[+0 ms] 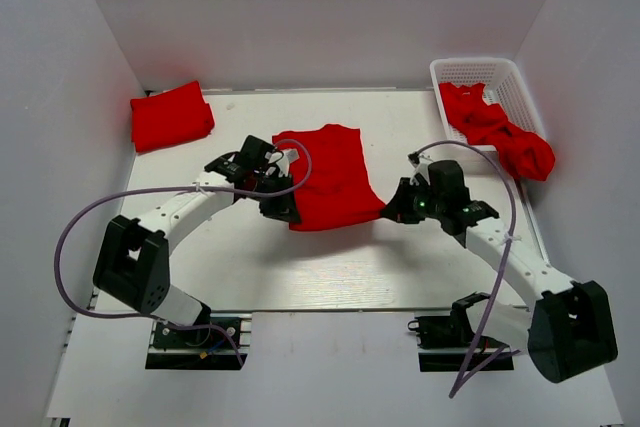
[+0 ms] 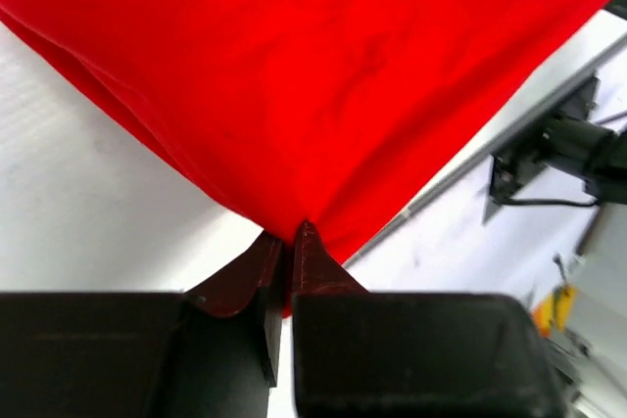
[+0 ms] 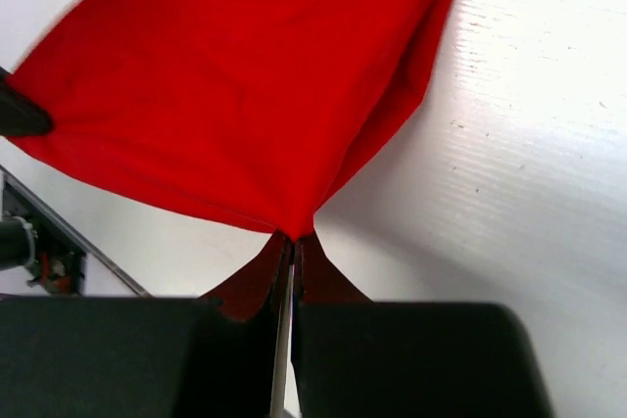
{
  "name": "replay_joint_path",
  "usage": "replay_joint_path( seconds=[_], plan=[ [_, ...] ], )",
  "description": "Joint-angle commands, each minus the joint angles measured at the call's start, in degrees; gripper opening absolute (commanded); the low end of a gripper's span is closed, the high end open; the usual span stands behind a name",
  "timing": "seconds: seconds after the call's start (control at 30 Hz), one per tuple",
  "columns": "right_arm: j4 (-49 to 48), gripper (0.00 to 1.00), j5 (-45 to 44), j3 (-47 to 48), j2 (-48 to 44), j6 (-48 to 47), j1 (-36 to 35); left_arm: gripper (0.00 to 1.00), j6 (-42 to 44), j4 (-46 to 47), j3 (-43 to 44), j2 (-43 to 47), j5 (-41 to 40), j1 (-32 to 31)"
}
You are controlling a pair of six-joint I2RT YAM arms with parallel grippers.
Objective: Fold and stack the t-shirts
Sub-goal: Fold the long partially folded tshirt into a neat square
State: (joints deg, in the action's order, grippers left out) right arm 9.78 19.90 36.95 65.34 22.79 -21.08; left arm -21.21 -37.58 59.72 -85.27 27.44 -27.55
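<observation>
My left gripper moves outward over the shirt's far corner [image 1: 283,137] next and releases the shirt's held edge there, because the shirt's far part already rests on the tabletop.
A red t-shirt [image 1: 330,175] hangs stretched between my two grippers over the middle of the table. My left gripper [image 1: 287,209] is shut on its near left corner; the cloth [image 2: 323,75] fills the left wrist view above the closed jaws [image 2: 291,234]. My right gripper [image 1: 388,209] is shut on its near right corner; the cloth [image 3: 235,85] spreads out from the closed jaws [image 3: 292,238]. A folded red t-shirt [image 1: 170,115] lies at the back left. More red t-shirts [image 1: 497,129] lie crumpled in the basket, one spilling over its near right rim.
A white lattice basket [image 1: 478,71] stands at the back right corner. White walls close in the back and sides. The white table [image 1: 320,267] shows in front of the held shirt. A purple cable [image 1: 70,237] loops out beside the left arm.
</observation>
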Motion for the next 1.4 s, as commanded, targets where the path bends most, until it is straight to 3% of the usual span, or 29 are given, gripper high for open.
replay_joint_path(
  seconds=[0.0,0.2,0.43,0.57,1.07,1.37],
  plan=[
    [5.68,0.00,-3.20,3.12,-3.20,2.61,-0.10,0.17,-0.94,-4.60,3.46,1.25,4.29,0.13],
    [6.84,0.00,-2.68,11.73,1.98,1.04,0.25,0.15,-1.99,-7.68,12.25,-3.66,1.13,1.27],
    [5.33,0.00,-7.07,28.33,16.28,-1.79,0.60,0.04,-4.71,-8.91,27.09,-12.45,-7.48,3.81],
    [5.07,0.00,-6.37,36.69,23.32,-2.83,1.39,0.04,-5.33,-10.41,34.13,-16.76,-11.96,6.18],
    [9.12,0.00,-4.26,62.35,45.75,-6.88,3.50,0.01,-3.84,-7.69,48.89,-32.49,-7.41,12.52],
    [10.52,0.00,-3.73,71.77,55.59,-4.95,4.47,0.04,-3.84,-6.19,57.43,-41.28,-5.48,14.10]
  ],
)
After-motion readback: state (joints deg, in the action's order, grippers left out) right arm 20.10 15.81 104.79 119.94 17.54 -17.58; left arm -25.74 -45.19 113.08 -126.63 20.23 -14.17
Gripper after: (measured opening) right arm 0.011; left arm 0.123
